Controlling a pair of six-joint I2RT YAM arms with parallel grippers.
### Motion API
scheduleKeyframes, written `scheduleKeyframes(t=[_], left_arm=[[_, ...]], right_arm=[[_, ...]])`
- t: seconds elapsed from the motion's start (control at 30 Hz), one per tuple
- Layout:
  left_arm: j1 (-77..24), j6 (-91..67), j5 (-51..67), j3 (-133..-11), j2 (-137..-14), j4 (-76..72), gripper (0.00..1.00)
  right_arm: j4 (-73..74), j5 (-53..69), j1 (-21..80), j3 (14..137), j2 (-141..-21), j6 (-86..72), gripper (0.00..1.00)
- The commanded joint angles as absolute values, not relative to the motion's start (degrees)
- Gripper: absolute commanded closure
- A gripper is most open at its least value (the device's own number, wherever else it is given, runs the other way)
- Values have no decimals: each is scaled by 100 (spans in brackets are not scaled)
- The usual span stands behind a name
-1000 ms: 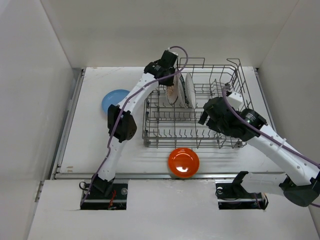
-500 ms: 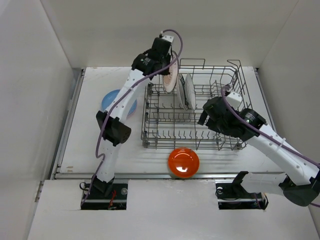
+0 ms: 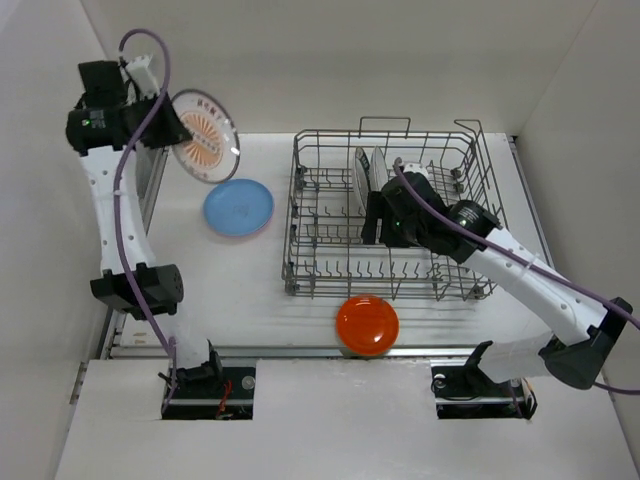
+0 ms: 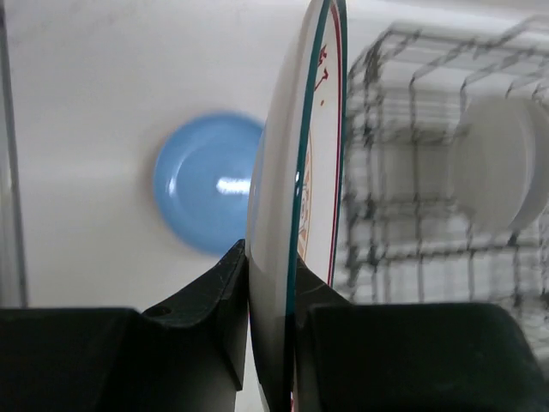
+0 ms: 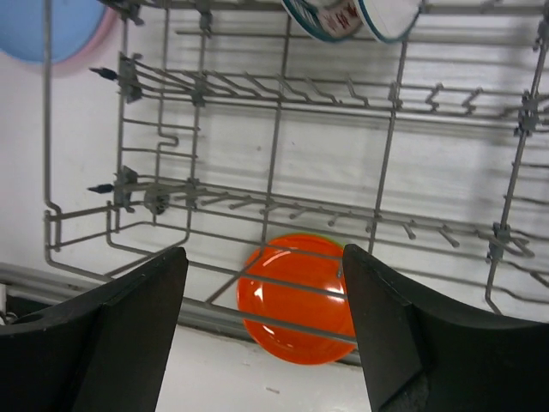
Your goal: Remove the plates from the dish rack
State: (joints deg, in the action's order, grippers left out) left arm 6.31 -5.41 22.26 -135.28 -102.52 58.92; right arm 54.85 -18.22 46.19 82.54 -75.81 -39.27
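The left gripper moves down and back next, tilting the white plate flatter. It releases it on the tabletop in front of the blue plate, clear of dishes.
My left gripper (image 3: 172, 132) is shut on a white plate with a patterned rim (image 3: 205, 136), held high above the table's far left; in the left wrist view the plate (image 4: 296, 189) stands edge-on between my fingers. A blue plate (image 3: 238, 207) lies flat on the table below it, on a pink one. The grey wire dish rack (image 3: 330, 265) holds two upright white plates (image 3: 366, 172) at its back. My right gripper (image 3: 372, 217) is open and empty over the rack's middle. An orange plate (image 3: 367, 324) lies in front of the rack, also seen in the right wrist view (image 5: 296, 296).
White walls enclose the table on three sides. A metal strip (image 3: 300, 350) runs along the table's near edge. The left arm's purple cable (image 3: 128, 190) hangs along the left wall.
My left gripper has lifted the patterned plate out of the rack and swung it far left and up. My right gripper has moved left, over the rack's middle.
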Motion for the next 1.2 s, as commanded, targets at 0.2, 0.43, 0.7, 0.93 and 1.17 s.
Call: scheduleKeyframes(t=[0.2,0.43,0.7,0.93,1.17], left_arm=[[1450,5226,3545,-9927,-9510,9132,100],[1784,5783,3586,-8588,-10027,8754,100],[1784,5178,3349,-8578,-11161,8104,72],[1784,5167,3155,-8842,-11558,8235,30],[1784,4817,2892,-8842,-11040,7990,19]], right_arm=[[4931,-2197,4641,9052,-8419,-3665,25],[4808,-2408,4641,9378,-8999,-3665,27],[4702,-3602,4641,9913,-9676,-3665,36],[4702,-3963,4465,10607,-10634,-3393,36],[4702,-4025,4202,11091,-11416,-3393,41]])
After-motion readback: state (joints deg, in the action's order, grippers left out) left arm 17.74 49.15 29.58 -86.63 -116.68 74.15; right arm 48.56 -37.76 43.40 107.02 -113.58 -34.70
